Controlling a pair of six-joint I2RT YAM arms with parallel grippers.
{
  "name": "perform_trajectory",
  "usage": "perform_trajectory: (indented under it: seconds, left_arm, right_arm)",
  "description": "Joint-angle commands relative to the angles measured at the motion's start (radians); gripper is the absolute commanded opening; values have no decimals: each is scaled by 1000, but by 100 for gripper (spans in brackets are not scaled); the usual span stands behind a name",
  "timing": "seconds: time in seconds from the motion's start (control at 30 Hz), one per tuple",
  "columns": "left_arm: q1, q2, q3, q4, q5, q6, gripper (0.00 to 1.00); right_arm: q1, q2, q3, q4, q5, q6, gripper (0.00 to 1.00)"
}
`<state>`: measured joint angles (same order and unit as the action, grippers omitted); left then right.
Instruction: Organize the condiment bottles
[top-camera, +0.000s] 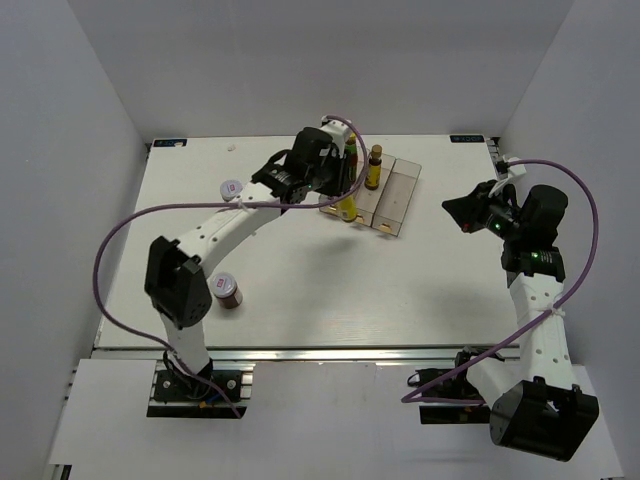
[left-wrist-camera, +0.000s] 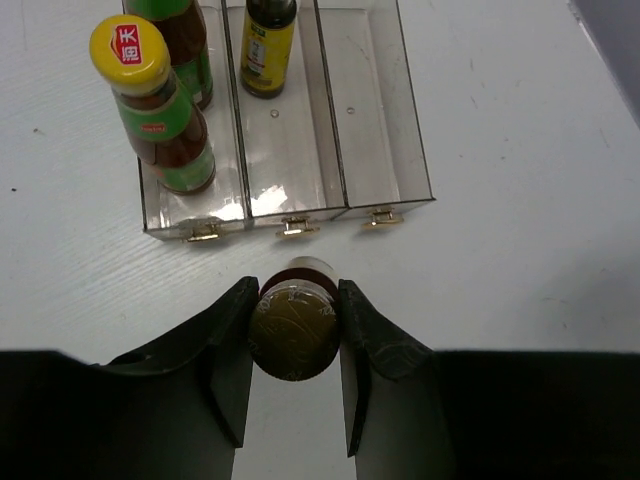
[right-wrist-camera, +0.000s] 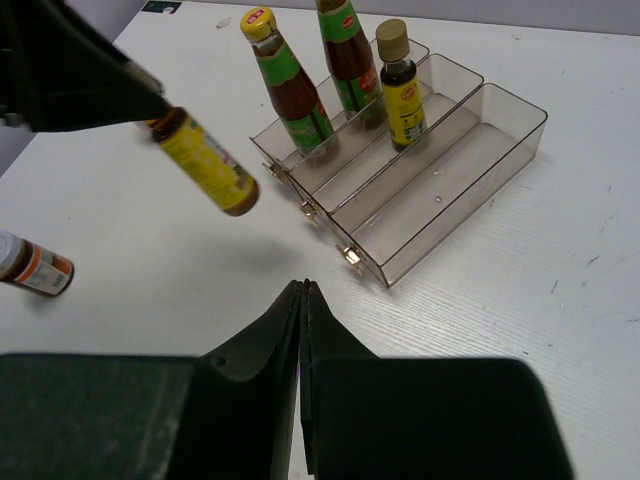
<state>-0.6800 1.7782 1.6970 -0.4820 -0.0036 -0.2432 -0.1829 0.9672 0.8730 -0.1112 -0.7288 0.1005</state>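
The matching gold-capped bottle leaves the near part of the tray's middle section free. My left gripper needs to move outward over that space, then down into it.
My left gripper is shut on a slim yellow-brown gold-capped bottle and holds it off the table just in front of the clear tray. In the right wrist view this bottle hangs tilted. Two red sauce bottles stand in the tray's left compartment. The other gold-capped bottle stands in the middle compartment. The right compartment holds nothing. Two brown white-lidded jars sit on the table to the left. My right gripper is shut and empty, apart from the tray on its left.
The tray lies at the table's back centre, with small gold handles on its near end. My left arm stretches across the left half of the table, between the two jars. White walls close in the table.
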Motion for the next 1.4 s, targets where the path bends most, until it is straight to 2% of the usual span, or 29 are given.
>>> perform_trajectory:
  seconds: [0.0, 0.13, 0.27, 0.53, 0.73, 0.93, 0.97, 1.03, 1.07, 1.1, 1.2, 1.3, 1.37]
  left_arm:
    - [-10, 60, 124, 106, -12, 30, 0]
    - [-19, 187, 289, 114, -9, 35, 0]
    - [-39, 279, 397, 102, -73, 48, 0]
    - [-44, 380, 446, 141, -206, 88, 0]
    - [-43, 470, 520, 100, -208, 101, 0]
    - [-43, 507, 526, 82, -217, 96, 1]
    - [-43, 510, 526, 82, -219, 91, 5]
    - [-43, 514, 527, 82, -217, 87, 25]
    - [-43, 514, 527, 80, -216, 84, 36]
    - [-43, 512, 532, 77, -214, 84, 55]
    - [-44, 503, 543, 66, -213, 78, 77]
    - [-46, 486, 549, 54, -208, 76, 82]
    - [-52, 454, 549, 51, -207, 78, 85]
  right_arm:
    - [-4, -18, 11, 5, -35, 13, 5]
    - [-6, -15, 1, 2, -60, 16, 5]
    - [-7, -16, -5, 5, -67, 13, 5]
    - [-6, -7, -17, 13, -93, 11, 5]
    - [-7, -12, -22, 15, -103, 10, 6]
    - [-6, -8, -25, 18, -106, 8, 6]
    - [-6, -8, -26, 18, -107, 7, 7]
    - [-6, -10, -28, 18, -107, 5, 7]
    - [-7, -9, -28, 16, -106, 5, 8]
    - [-7, -8, -28, 16, -107, 5, 8]
    - [-7, -10, -28, 13, -107, 4, 11]
    - [-7, -10, -31, 15, -116, -5, 18]
    - [-7, -10, -35, 18, -132, -30, 33]
